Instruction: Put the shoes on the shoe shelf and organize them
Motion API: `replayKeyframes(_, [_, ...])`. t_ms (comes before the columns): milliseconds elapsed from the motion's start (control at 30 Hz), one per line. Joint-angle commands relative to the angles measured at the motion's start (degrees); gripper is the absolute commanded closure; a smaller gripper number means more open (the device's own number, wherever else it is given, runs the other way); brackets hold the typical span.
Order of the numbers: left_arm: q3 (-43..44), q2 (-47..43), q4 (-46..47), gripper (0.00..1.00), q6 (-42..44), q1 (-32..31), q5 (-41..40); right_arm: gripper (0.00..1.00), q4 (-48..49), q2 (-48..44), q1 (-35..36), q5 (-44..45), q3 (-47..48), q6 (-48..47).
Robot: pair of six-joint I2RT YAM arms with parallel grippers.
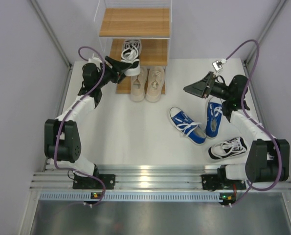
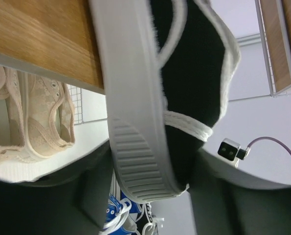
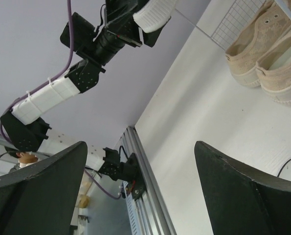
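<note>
The right gripper moves back and down to the second black-and-white sneaker, onto its far side [image 1: 222, 144], next, as its match is at the shelf.
My left gripper [image 1: 122, 65] is shut on the heel of a black-and-white sneaker [image 1: 131, 53] and holds it at the middle board [image 1: 155, 51] of the shoe shelf. In the left wrist view the sneaker's ribbed white sole [image 2: 135, 107] sits between the jaws of that gripper [image 2: 150, 191]. Two beige sneakers [image 1: 147, 83] stand side by side on the lowest board; they also show in the left wrist view [image 2: 33, 117] and the right wrist view [image 3: 267, 54]. My right gripper [image 1: 194, 89] is open and empty above the table [image 3: 140, 191]. Two blue sneakers [image 1: 187, 126] [image 1: 213, 117] and the second black-and-white sneaker [image 1: 227, 148] lie on the table at the right.
The top shelf board [image 1: 134, 22] is bare. White walls enclose the table on the left, back and right. An aluminium rail [image 1: 145, 176] runs along the near edge.
</note>
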Motion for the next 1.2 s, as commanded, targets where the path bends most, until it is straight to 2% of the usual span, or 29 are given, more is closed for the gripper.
replayKeyframes(0, [1.9, -1.6, 3.2, 0.34, 1.3, 1.5, -1.5, 0.09, -6.2, -3.0, -1.3, -2.0, 2.4, -7.9])
replayKeyframes(33, [1.7, -2.7, 2.7, 0.24, 1.9, 1.6, -1.7, 0.09, -8.5, -3.1, -1.3, -2.3, 3.0, -10.0])
replayKeyframes(167, [0.2, -5.2, 0.8, 0.04, 3.0, 2.3, -2.2, 0.09, -19.7, -4.4, -1.6, -2.5, 5.7, -21.5])
replayKeyframes(533, [-4.0, -11.1, -0.7, 0.02, 3.9, 3.6, 1.0, 0.09, -29.9, -6.0, -1.9, -3.0, 7.0, -30.9])
replayKeyframes(733, [-3.8, -15.2, -5.7, 0.02, 7.7, 3.6, 1.1, 0.09, -41.3, -5.9, -1.9, -5.0, 10.6, -43.8])
replayKeyframes(833, [-3.8, -17.3, -8.6, 0.02, 9.9, 3.6, 1.1, 0.08, -49.9, -5.9, -1.9, -5.6, 12.6, -53.5])
replayKeyframes(1000, [-4.2, -22.9, -17.4, 0.02, 15.5, 3.6, -0.3, 0.09, -74.4, -3.6, -1.8, -1.0, 20.1, -84.5])
replayKeyframes(1033, [-4.3, -24.2, -19.1, 0.02, 18.7, 3.6, -0.8, 0.10, -83.0, -2.3, -1.8, 0.8, 22.4, -94.4])
replayKeyframes(1100, [-4.7, -27.8, -25.7, 0.02, 24.4, 3.6, -3.3, 0.11, -91.8, -1.1, -1.6, 6.9, 23.9, -102.1])
replayKeyframes(1167, [-5.9, -30.6, -29.9, 0.02, 28.1, 3.6, -5.9, 0.11, -94.4, -0.8, -1.6, 13.2, 23.6, -109.4])
